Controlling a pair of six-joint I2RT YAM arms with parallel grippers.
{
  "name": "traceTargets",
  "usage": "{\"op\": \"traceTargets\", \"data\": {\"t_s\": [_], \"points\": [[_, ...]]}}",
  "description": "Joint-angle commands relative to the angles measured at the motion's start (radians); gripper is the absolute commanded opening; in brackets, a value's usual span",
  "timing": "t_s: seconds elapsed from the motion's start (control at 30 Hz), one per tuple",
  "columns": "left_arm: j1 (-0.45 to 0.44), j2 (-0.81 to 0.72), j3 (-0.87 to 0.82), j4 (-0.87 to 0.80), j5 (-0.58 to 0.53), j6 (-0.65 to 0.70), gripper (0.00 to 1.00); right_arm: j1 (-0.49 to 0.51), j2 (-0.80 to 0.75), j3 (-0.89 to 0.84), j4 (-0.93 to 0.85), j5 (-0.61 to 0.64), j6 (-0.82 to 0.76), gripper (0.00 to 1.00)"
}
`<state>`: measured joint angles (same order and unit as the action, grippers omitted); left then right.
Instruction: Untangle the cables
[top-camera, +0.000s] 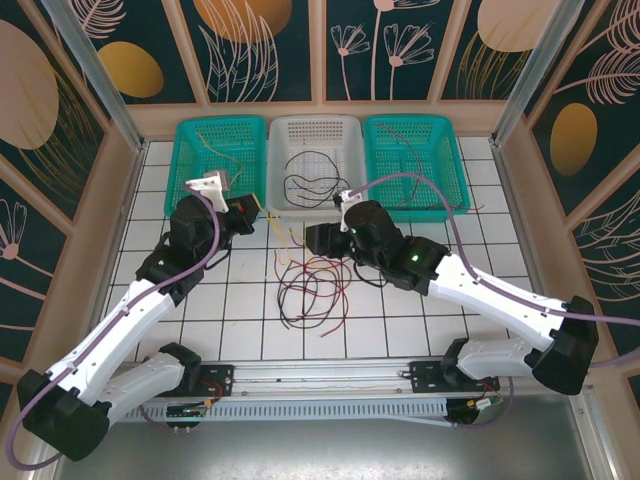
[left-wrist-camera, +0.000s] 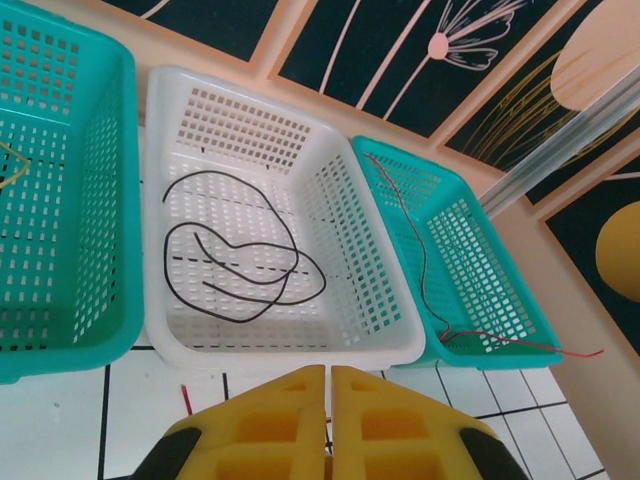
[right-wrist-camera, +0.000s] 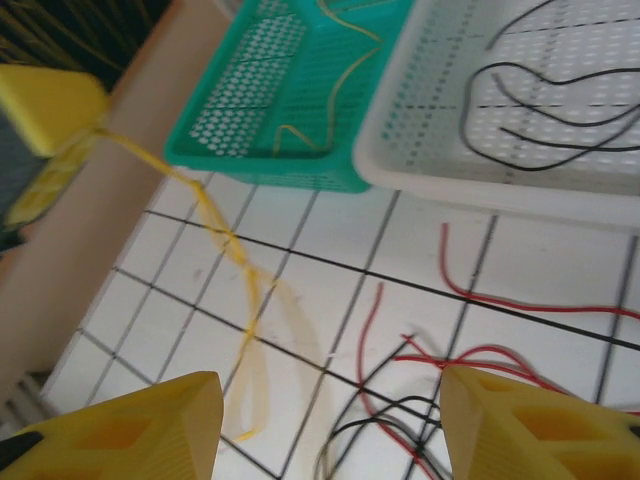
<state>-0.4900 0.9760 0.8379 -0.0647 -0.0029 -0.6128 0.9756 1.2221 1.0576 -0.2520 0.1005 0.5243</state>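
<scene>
The teal basket with a yellow cable lies outward of my left gripper, which will next swing over it and release its yellow cable there.
A tangle of red and black cables (top-camera: 315, 290) lies on the tiled floor in the middle, and in the right wrist view the same tangle (right-wrist-camera: 400, 400) sits low in frame. My left gripper (top-camera: 250, 212) is shut on a yellow cable (top-camera: 282, 245) that hangs from it down to the tiles. In the right wrist view this yellow cable (right-wrist-camera: 215, 215) trails blurred from the left gripper's fingers (right-wrist-camera: 50, 105). The left fingers (left-wrist-camera: 300, 420) are pressed together. My right gripper (right-wrist-camera: 330, 425) stands open well above the tangle's far edge, nothing between its fingers.
Three baskets line the back: a left teal basket (top-camera: 185, 160) holding a yellow cable (right-wrist-camera: 350, 65), a white basket (top-camera: 310, 122) holding a black cable (left-wrist-camera: 240, 262), and a right teal basket (top-camera: 455, 170) with a red cable (left-wrist-camera: 420, 250) draped over its rim. Walls enclose the floor.
</scene>
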Motion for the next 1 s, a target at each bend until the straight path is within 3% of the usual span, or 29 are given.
{"op": "traceTargets", "data": {"t_s": [0.0, 0.27, 0.43, 0.5, 0.6, 0.67, 0.83, 0.97], "points": [[-0.002, 0.007, 0.057, -0.005, 0.027, 0.047, 0.00, 0.007, 0.043, -0.017, 0.037, -0.081, -0.042, 0.59], [-0.002, 0.032, 0.108, -0.040, 0.046, 0.091, 0.00, 0.005, 0.157, 0.058, -0.012, -0.105, -0.100, 0.46], [-0.002, 0.035, 0.120, -0.047, 0.009, 0.108, 0.00, 0.003, 0.156, 0.063, -0.009, -0.121, -0.114, 0.09], [-0.002, 0.053, 0.129, -0.076, -0.082, 0.124, 0.00, 0.003, 0.140, 0.057, -0.018, -0.114, -0.119, 0.00], [0.028, 0.121, 0.228, -0.161, -0.310, 0.136, 0.00, 0.002, 0.109, 0.028, -0.042, -0.091, -0.127, 0.00], [0.085, 0.193, 0.301, -0.213, -0.402, 0.150, 0.00, 0.002, 0.089, 0.007, -0.067, -0.091, -0.129, 0.00], [0.260, 0.316, 0.404, -0.212, -0.439, 0.127, 0.00, 0.002, -0.001, -0.059, -0.091, -0.047, -0.108, 0.00], [0.380, 0.374, 0.475, -0.175, -0.429, 0.064, 0.00, 0.002, -0.051, -0.090, -0.095, -0.082, -0.113, 0.00]]}}
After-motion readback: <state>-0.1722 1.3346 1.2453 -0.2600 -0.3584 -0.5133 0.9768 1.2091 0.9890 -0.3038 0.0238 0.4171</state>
